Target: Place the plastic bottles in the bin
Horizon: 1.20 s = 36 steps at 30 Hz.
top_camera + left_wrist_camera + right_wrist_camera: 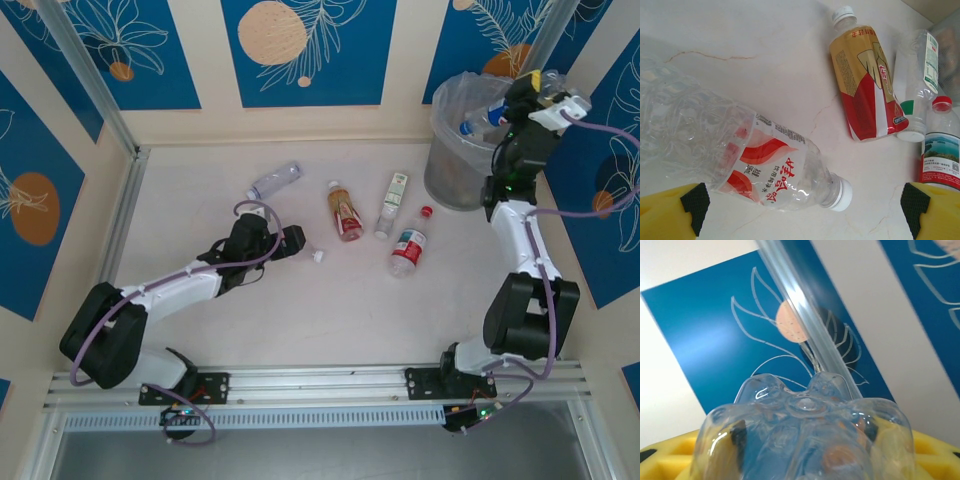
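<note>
The clear bottle's base hangs over the bin's rim. The clear bottle swings with my right gripper over the grey bin's opening [468,97] next, toward the table bottles' side, for release there.
My left gripper [298,246] [805,212] hangs open low over the table. A red-white plastic bottle [765,170] lies between its fingertips [690,212] without touching them, white cap [318,257] pointing right. My right gripper [535,85] is raised over the far right rim of the grey bin [450,175], shut on a clear plastic bottle [805,435] whose base sticks out past the fingers. This bottle's blue label [487,117] shows at the bin's mouth. On the table lie a clear bottle [275,180], an orange-brown one [345,212] [865,85], a green-white one [392,205] [917,85] and a red-capped one [410,248] [940,150].
Blue patterned walls and aluminium posts [95,80] close in the table at the back and on both sides. The bin stands in the back right corner, lined with a crinkly clear bag. Open table lies in front of the bottles, towards the arm bases.
</note>
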{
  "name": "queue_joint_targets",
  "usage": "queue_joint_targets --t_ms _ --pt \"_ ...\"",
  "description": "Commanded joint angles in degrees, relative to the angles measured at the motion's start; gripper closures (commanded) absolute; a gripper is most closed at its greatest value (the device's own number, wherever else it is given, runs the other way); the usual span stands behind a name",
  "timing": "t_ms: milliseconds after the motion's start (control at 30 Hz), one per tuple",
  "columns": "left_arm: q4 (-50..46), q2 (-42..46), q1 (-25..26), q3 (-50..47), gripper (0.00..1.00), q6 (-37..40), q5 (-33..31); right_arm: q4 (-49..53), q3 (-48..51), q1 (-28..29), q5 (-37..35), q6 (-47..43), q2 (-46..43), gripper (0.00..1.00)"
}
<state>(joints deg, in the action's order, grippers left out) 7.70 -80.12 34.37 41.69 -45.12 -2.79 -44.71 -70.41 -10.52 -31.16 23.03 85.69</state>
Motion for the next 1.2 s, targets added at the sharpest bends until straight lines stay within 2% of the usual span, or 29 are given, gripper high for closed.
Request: queue_joint_targets --t_ms 0,233,467,733,933,1167 --pt "0.1 -0.1 -0.5 0.7 0.0 -0.7 0.5 -9.9 -2.1 2.3 -3.2 -15.2 2.3 0.45" --pt "-0.4 0.9 -0.6 0.1 0.01 -0.5 -0.5 -7.3 -5.6 7.1 0.7 -32.2 6.3 0.43" --pt "0.2 0.2 -0.6 0.1 0.01 -0.4 -0.1 2.1 -10.2 9.7 2.9 -44.2 9.5 0.44" --pt "1.1 -0.6 -0.6 0.1 0.01 -0.8 0.6 7.6 -14.0 10.6 1.8 -51.5 11.7 0.43" --pt "1.1 -0.1 -0.5 -0.2 0.01 -0.9 0.5 10.0 -16.5 11.4 0.4 -57.5 13.9 0.39" --pt "0.7 0.1 -0.5 -0.5 0.01 -0.8 0.4 13.1 -18.3 12.2 -1.6 -59.9 14.7 0.26"
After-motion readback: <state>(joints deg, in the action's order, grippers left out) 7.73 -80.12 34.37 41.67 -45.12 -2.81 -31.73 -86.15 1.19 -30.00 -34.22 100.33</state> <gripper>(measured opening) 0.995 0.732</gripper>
